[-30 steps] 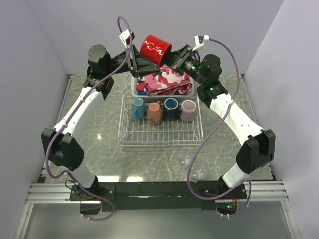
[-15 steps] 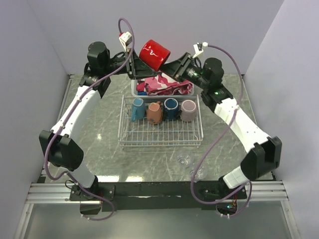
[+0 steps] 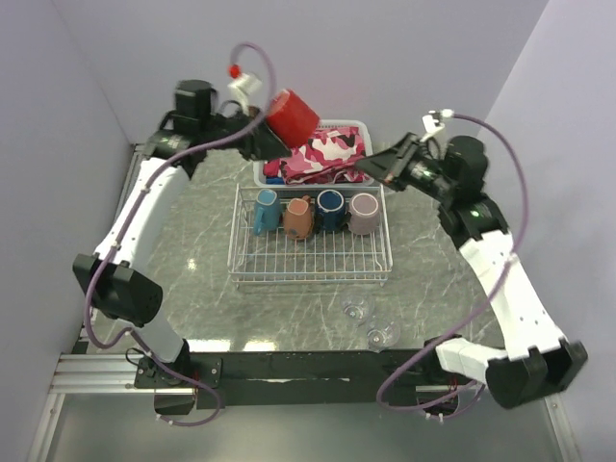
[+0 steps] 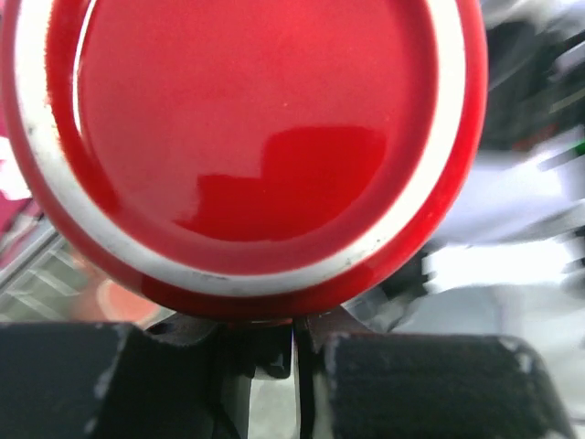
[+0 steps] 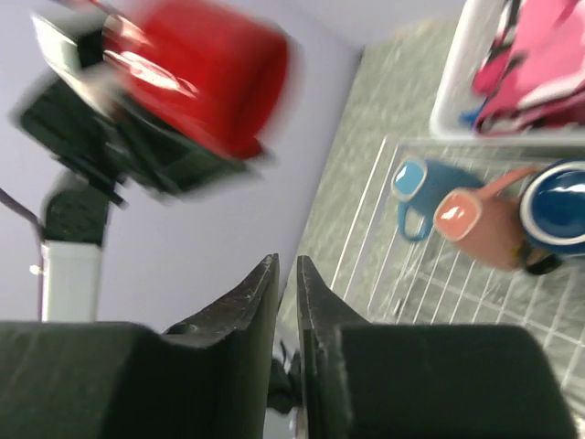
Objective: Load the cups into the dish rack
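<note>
The left gripper needs to move back and down to release the red mug (image 3: 292, 116) on the bare wires in front of the mauve mug, because mugs fill the far row.
My left gripper (image 3: 267, 138) is shut on the glossy red mug (image 3: 292, 116) and holds it high over the table's far side, over the left part of the white basket. In the left wrist view the mug's base (image 4: 247, 137) fills the frame above my jaws (image 4: 297, 322). My right gripper (image 3: 372, 168) is shut and empty, apart from the mug, over the rack's far right corner. The white wire dish rack (image 3: 308, 279) holds teal (image 3: 265, 210), terracotta (image 3: 298, 218), navy (image 3: 330, 209) and mauve (image 3: 363, 213) mugs in a row. Two clear glasses (image 3: 357, 309) (image 3: 382, 334) stand on the table in front of the rack.
A white slotted basket (image 3: 260, 173) with pink camouflage cloth (image 3: 327, 154) stands behind the rack. Lilac walls close in the table at the left, back and right. The right wrist view shows the red mug (image 5: 196, 69), blurred, the teal mug (image 5: 420, 187) and rack wires (image 5: 411, 274).
My right gripper has let go of the red mug and drawn back to the right. My left gripper now holds the mug alone and has shifted slightly left.
</note>
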Tool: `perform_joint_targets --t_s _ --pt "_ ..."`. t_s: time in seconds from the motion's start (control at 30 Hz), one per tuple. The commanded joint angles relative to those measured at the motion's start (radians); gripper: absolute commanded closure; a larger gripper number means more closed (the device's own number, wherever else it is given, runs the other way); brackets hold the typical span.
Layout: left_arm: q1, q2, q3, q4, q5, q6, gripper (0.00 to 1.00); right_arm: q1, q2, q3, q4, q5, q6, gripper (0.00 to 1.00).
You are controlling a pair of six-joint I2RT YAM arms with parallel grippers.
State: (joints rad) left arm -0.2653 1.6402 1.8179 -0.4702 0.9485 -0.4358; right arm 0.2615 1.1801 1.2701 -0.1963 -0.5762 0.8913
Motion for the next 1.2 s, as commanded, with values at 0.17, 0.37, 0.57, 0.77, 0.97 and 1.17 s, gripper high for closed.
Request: perform_joint_targets --t_s 0.17,0.37,0.57,0.77,0.97,1.17 --pt "-0.245 0.052 0.001 -0.413 -0.3 0.795 0.99 -0.1 -0.21 0.075 -0.183 0.076 -0.078 0.66" --pt "-0.316 0.061 -0.08 -0.389 -0.385 0.884 0.99 -0.126 -0.286 0.0 -0.201 0.082 -0.049 0.66" --pt "-0.408 0.062 -0.187 -0.288 -0.398 0.873 0.99 -0.131 -0.29 0.02 -0.284 0.105 -0.081 0.62" --pt "-0.491 0.124 -0.22 -0.203 -0.406 0.853 0.99 -0.134 -0.304 0.021 -0.316 0.118 -0.086 0.62" --pt "-0.52 0.19 -0.21 -0.134 -0.415 0.826 0.99 -0.134 -0.318 0.026 -0.339 0.125 -0.092 0.63" --pt "-0.522 0.259 -0.206 -0.065 -0.421 0.801 0.99 -0.136 -0.329 0.046 -0.377 0.13 -0.104 0.64"
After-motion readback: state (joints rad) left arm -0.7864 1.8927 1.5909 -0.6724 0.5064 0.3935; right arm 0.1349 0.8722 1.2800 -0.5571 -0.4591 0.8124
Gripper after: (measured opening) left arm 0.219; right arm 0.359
